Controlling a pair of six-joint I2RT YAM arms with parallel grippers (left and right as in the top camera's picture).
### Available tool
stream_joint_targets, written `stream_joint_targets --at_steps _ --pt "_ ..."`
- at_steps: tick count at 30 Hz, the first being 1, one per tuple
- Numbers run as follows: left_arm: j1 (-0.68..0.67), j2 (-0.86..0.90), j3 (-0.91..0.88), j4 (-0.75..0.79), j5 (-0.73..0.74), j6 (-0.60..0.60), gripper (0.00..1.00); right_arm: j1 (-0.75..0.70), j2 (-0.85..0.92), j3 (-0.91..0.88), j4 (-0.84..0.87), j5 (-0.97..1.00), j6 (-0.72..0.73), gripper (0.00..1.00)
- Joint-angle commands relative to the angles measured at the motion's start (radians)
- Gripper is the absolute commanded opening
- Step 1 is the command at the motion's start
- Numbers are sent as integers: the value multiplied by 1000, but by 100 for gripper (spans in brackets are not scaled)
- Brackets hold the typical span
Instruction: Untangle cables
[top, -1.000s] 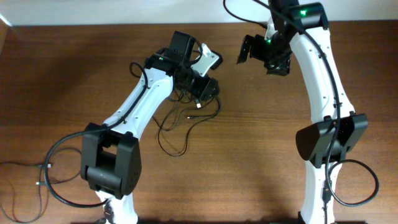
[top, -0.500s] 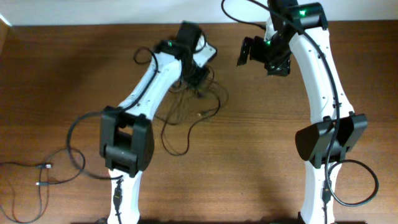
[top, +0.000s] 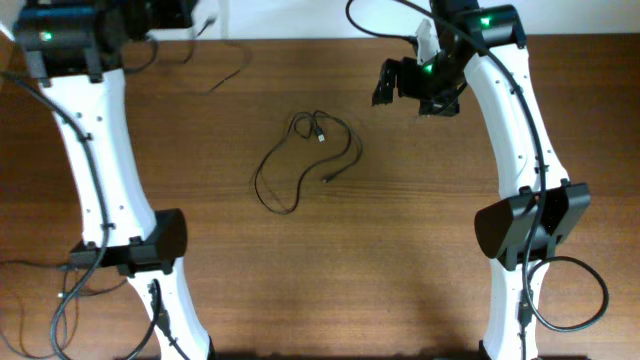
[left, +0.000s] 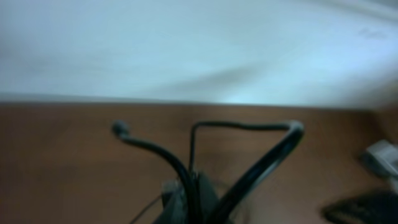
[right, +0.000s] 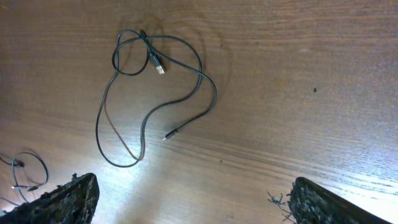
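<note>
Bare wood beyond the thin cord (top: 32, 180) is below my left gripper, nearer my base, so I need to lower it back there next and release the second black cable.
One thin black cable (top: 304, 160) lies in loose loops on the middle of the wooden table, its plug (top: 320, 136) near the top loop. The right wrist view shows this cable (right: 155, 93) and plug (right: 158, 67) too. My left gripper (top: 195, 18) is raised at the table's far left back edge. In the blurred left wrist view it (left: 193, 199) is shut on a second black cable (left: 242, 126), which loops up out of the jaws. That cable's tail (top: 222, 74) trails onto the table. My right gripper (top: 400, 85) hovers open right of the loops, its fingers (right: 68, 198) wide apart and empty.
Another thin cord with small plugs (top: 68, 280) lies at the front left by the left arm's base, also seen as a small loop (right: 28, 171) in the right wrist view. The table's back edge (top: 300, 39) meets a white wall.
My left gripper has shut on a cable and swung from the table's centre to the far back left, pulling that cable away. One cable stays in the centre. The right arm has barely moved.
</note>
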Motion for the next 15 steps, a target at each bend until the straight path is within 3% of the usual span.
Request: stream_joint_targets --at_steps 1,2,5,7,10,11,12,13,15 --pt "144 -6 10 -154 -477 -252 0 6 -24 -7 -1 -2 -16 99" --pt "216 -5 4 -217 -523 -303 0 6 -24 -17 0 -2 -16 99" --pt "410 -4 -139 -261 -522 -304 0 6 -24 -58 10 -2 -15 99" --pt "490 -4 -345 -179 -520 -304 0 6 -24 -75 11 -2 -16 99" --pt "570 -4 -750 90 -499 -304 0 7 -24 -75 10 -2 -16 99" --pt "591 -4 -853 161 -499 -304 34 6 -24 -75 10 -2 -16 99" --pt "606 -4 -907 188 -499 -304 81 6 -24 -75 10 -2 -15 99" --pt "618 -4 -916 189 -499 -304 99 6 -24 -75 11 -2 -16 99" --pt "642 -8 -866 183 -436 -240 99 6 -24 -75 10 -2 -16 99"
